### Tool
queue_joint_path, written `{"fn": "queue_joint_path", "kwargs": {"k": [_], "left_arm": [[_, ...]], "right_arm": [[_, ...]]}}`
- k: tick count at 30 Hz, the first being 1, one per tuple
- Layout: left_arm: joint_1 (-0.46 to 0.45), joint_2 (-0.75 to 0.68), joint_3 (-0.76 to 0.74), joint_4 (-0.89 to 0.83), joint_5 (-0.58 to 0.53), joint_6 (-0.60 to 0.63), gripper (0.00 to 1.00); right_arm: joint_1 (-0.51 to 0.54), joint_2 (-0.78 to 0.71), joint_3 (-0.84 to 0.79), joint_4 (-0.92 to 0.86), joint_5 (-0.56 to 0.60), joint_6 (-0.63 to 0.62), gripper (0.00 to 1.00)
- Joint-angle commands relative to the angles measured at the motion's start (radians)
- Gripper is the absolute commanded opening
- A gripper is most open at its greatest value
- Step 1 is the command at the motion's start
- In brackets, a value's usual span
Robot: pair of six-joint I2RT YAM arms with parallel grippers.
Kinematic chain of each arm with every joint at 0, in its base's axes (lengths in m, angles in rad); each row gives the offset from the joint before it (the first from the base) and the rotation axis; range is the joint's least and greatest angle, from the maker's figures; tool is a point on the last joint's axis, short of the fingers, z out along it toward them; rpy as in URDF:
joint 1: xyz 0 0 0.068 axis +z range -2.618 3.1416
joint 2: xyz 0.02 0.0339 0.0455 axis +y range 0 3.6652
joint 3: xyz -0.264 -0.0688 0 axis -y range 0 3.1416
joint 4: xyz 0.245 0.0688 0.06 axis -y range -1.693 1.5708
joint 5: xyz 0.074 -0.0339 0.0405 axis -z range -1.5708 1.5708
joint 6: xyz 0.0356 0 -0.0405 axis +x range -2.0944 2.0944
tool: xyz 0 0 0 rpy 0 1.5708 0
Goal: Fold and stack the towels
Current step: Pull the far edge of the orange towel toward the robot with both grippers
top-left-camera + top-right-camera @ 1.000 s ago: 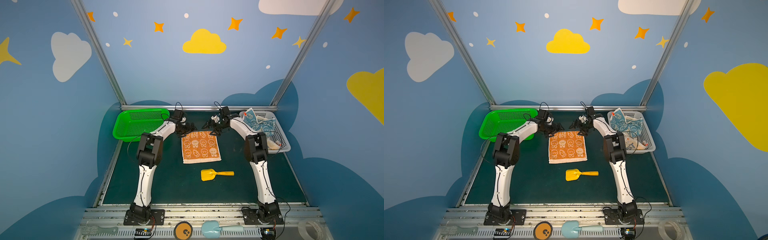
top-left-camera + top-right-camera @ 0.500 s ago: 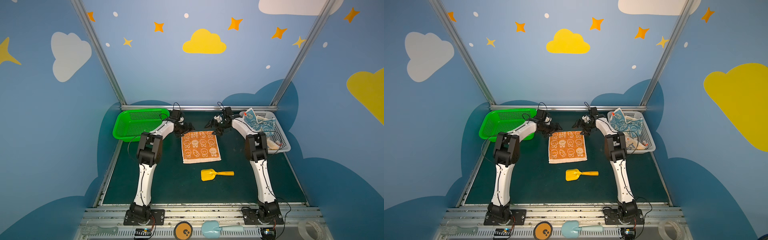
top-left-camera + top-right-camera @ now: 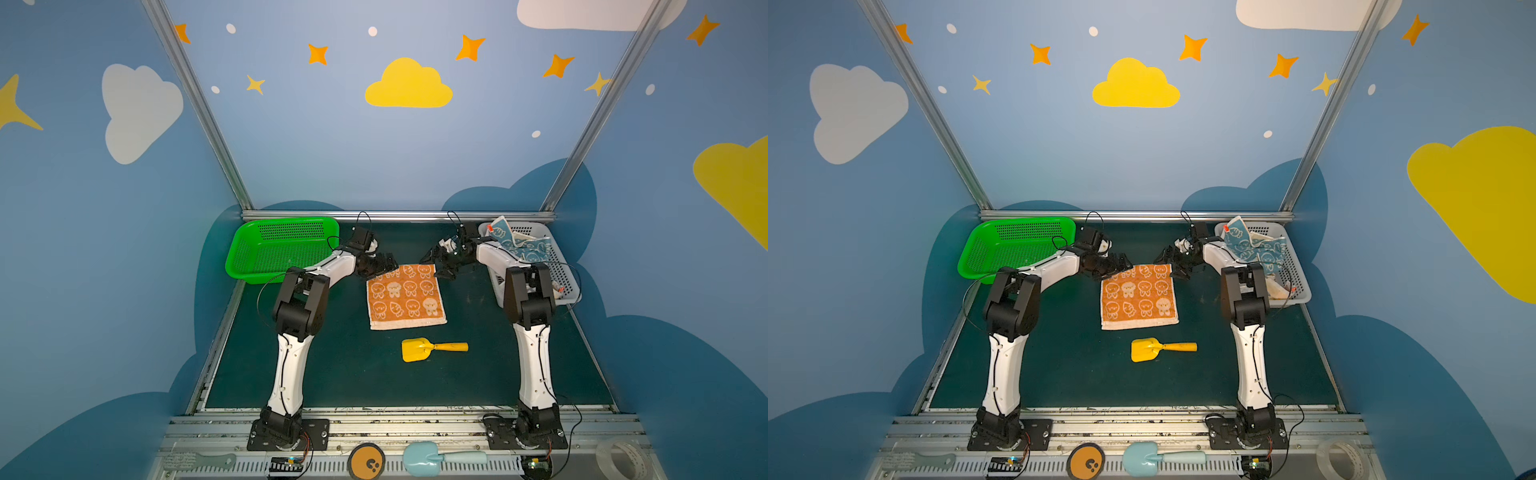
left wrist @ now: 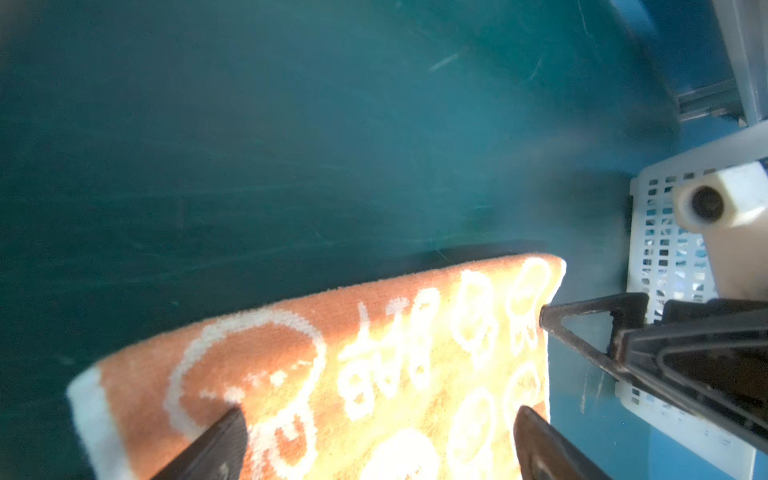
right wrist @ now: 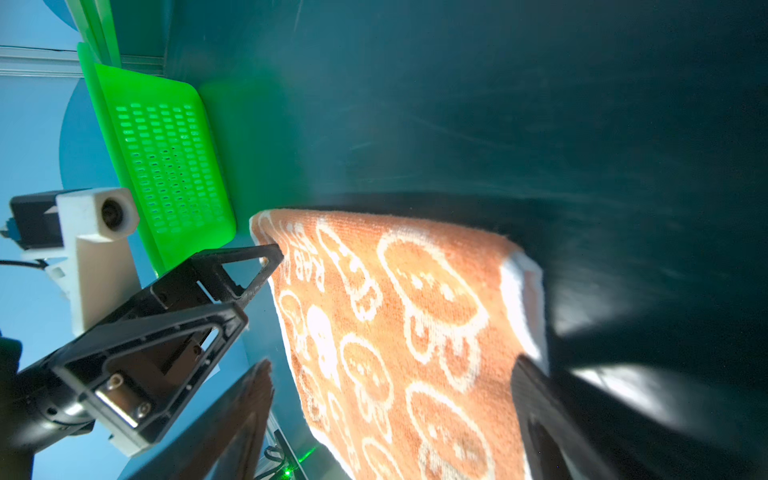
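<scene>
My right gripper moves down and toward the white basket (image 3: 567,286) next, onto the orange towel's far corner (image 3: 433,269) on that side, since this corner lies below its open fingers.
An orange towel (image 3: 405,297) (image 3: 1138,297) with white cartoon faces lies flat on the dark green mat in both top views. My left gripper (image 3: 387,266) (image 3: 1121,266) is open at its far left corner. My right gripper (image 3: 441,269) (image 3: 1177,269) is open at its far right corner. In the left wrist view the open left gripper (image 4: 378,440) straddles the orange towel (image 4: 374,365). The right wrist view shows the right gripper (image 5: 390,415) open over the orange towel (image 5: 415,324). A blue towel (image 3: 524,248) (image 3: 1255,249) lies crumpled in the white basket (image 3: 567,286), beside a cream cloth (image 3: 1277,287) partly hidden by the right arm.
A green basket (image 3: 282,249) (image 5: 166,158) stands at the far left, close behind the left arm. A yellow toy shovel (image 3: 432,348) lies on the mat just in front of the orange towel. A light blue scoop (image 3: 440,457), an orange disc (image 3: 366,461) and a tape roll (image 3: 619,457) rest on the front rail.
Both grippers have come down a little onto the orange towel's far corners. Their jaws stay open and the towel has shifted slightly to the right and toward the front.
</scene>
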Motion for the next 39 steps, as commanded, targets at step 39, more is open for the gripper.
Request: {"fn": "queue_joint_path", "kwargs": {"k": [39], "left_arm": [[-0.104,-0.204,-0.054,-0.115,-0.347,0.363,0.99]], "right_arm": [[0.061,0.251,0.463,-0.416,0.397,-0.458,0.51]]}}
